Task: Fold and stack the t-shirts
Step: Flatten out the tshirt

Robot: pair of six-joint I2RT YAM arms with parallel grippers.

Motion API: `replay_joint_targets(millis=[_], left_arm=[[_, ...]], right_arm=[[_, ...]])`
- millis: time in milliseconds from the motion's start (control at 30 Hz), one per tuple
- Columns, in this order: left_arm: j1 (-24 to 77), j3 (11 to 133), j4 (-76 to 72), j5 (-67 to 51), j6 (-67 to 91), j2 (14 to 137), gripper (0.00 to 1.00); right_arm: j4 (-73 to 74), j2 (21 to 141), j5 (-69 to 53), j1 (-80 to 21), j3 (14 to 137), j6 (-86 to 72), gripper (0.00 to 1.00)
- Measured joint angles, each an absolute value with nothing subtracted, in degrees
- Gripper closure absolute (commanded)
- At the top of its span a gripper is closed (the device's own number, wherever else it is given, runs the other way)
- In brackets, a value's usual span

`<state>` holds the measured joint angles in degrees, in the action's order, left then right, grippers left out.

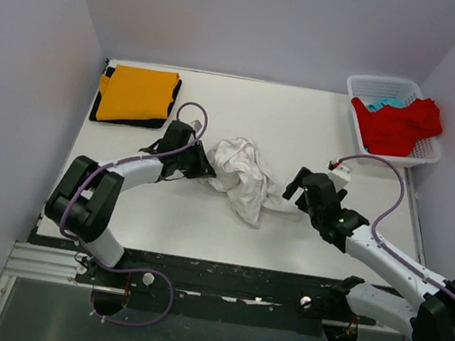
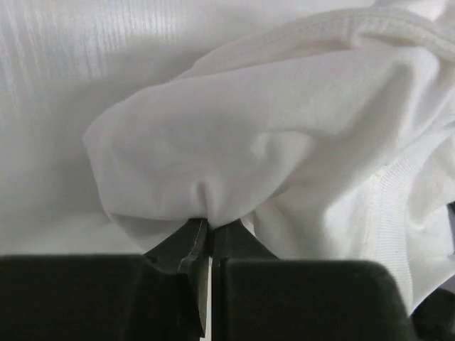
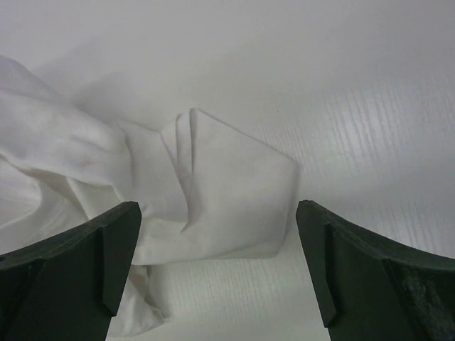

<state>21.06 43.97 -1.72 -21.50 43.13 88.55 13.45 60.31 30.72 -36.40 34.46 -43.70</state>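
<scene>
Next, my right gripper goes down onto the flat flap's loose end and closes, because that end lies spread between its open fingers, clear of the heap's folds.
A crumpled white t-shirt lies in a heap mid-table. My left gripper is shut on a pinch of its left edge; in the left wrist view the cloth bulges just past the closed fingertips. My right gripper is open just right of the heap, its fingers on either side of a flat flap of the shirt without touching it. A folded orange t-shirt lies on a black one at the back left. A red t-shirt and a light blue one sit in the basket.
The white lattice basket stands at the back right corner of the table. Grey walls close in on the left, back and right. The table's front edge runs along a black rail by the arm bases.
</scene>
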Motion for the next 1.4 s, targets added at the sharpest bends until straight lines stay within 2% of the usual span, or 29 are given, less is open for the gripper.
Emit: replay_joint_targets(millis=[267,433,500,533,567,600,633,767,900,1133,1400], left_arm=[[21.1,45.0,-1.4,-21.2,42.6,88.7,1.00],[21.1,40.7,-0.4,-18.8,42.5,82.3,1.00],[21.1,39.8,-0.3,-18.0,42.4,80.3,1.00],[21.1,39.5,-0.2,-17.8,42.4,79.7,1.00],[21.1,39.3,-0.2,-17.6,42.3,79.1,1.00],[21.1,39.2,-0.1,-17.5,42.2,78.8,1.00],[21.1,39.2,0.1,-17.4,42.0,78.5,1.00],[21.1,39.7,3.6,-15.7,41.1,76.2,1.00],[21.1,42.0,9.8,-10.4,39.4,68.9,1.00],[21.1,50.6,18.0,0.8,36.9,50.7,1.00],[21.2,58.4,25.6,9.1,34.5,32.9,1.00]], right_arm=[[13.3,72.7,26.9,-32.9,34.5,-46.3,0.10],[13.3,78.3,24.0,-30.9,34.8,-47.6,0.24],[12.8,79.0,22.5,-30.8,35.3,-47.5,0.36],[11.9,79.4,21.7,-30.7,35.4,-47.0,0.51],[11.0,79.9,20.9,-30.6,35.5,-46.6,0.72],[9.9,80.7,19.8,-30.5,35.7,-46.2,0.89],[9.0,81.8,18.7,-30.4,36.3,-45.8,0.98],[7.5,85.2,16.7,-30.4,39.5,-44.4,0.99],[10.8,83.6,22.0,-30.5,44.9,-42.4,0.99],[13.0,67.6,37.6,-30.6,56.2,-35.5,0.99],[12.1,53.3,42.7,-30.7,64.2,-26.1,0.99]])
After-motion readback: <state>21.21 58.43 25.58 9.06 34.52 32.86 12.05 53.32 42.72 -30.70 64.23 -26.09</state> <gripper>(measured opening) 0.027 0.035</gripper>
